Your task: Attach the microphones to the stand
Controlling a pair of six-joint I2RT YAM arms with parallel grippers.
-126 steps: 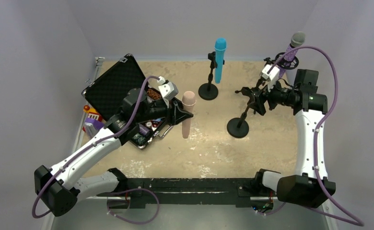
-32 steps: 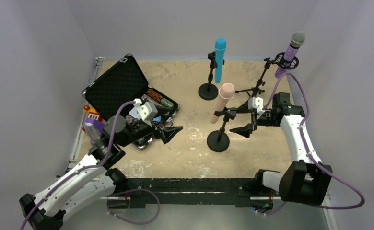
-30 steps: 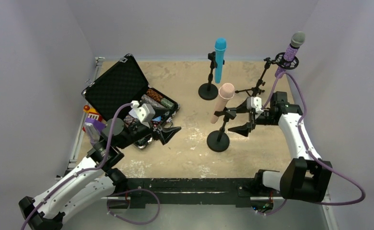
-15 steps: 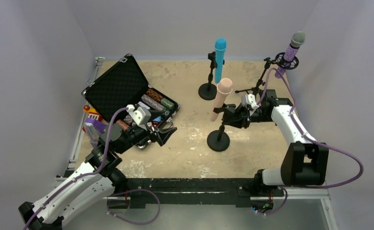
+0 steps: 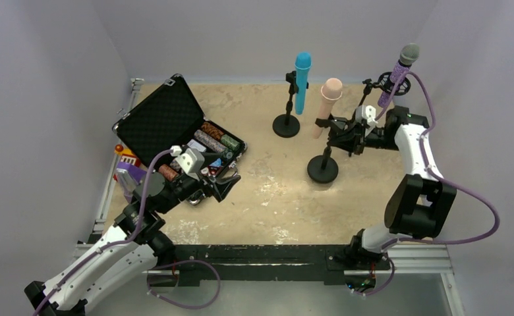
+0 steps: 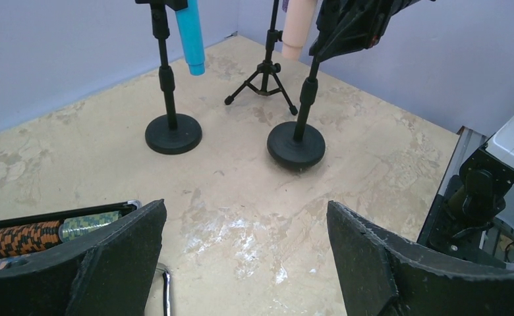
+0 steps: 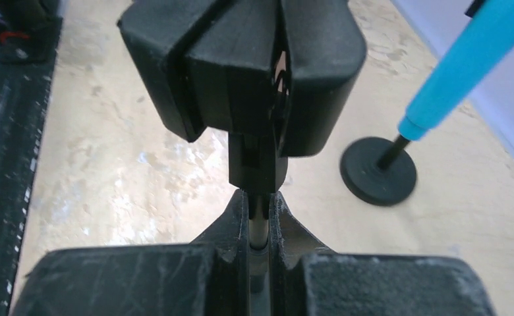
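I will carry the pole outward with my right gripper next, because its base is short of the open tabletop beside the blue microphone's stand, and I will release it there.
The peach-pink microphone sits tilted in the clip of a round-base stand. My right gripper is shut on that stand's thin pole, just under the black clip. On its own round-base stand hangs the blue microphone. The purple microphone with a grey head rests in the tripod stand at the back right. My left gripper stands open and holds nothing, well above the table beside the case; its view shows both round bases.
An open black case with rolls of chips lies at the left, a colourful box beside it. The tripod's legs spread behind the pink microphone's stand. Grey walls close in the back and both sides.
My right gripper has shut on the stand's pole and carried the stand with the pink microphone toward the back right. The left arm has drawn back a little, now open.
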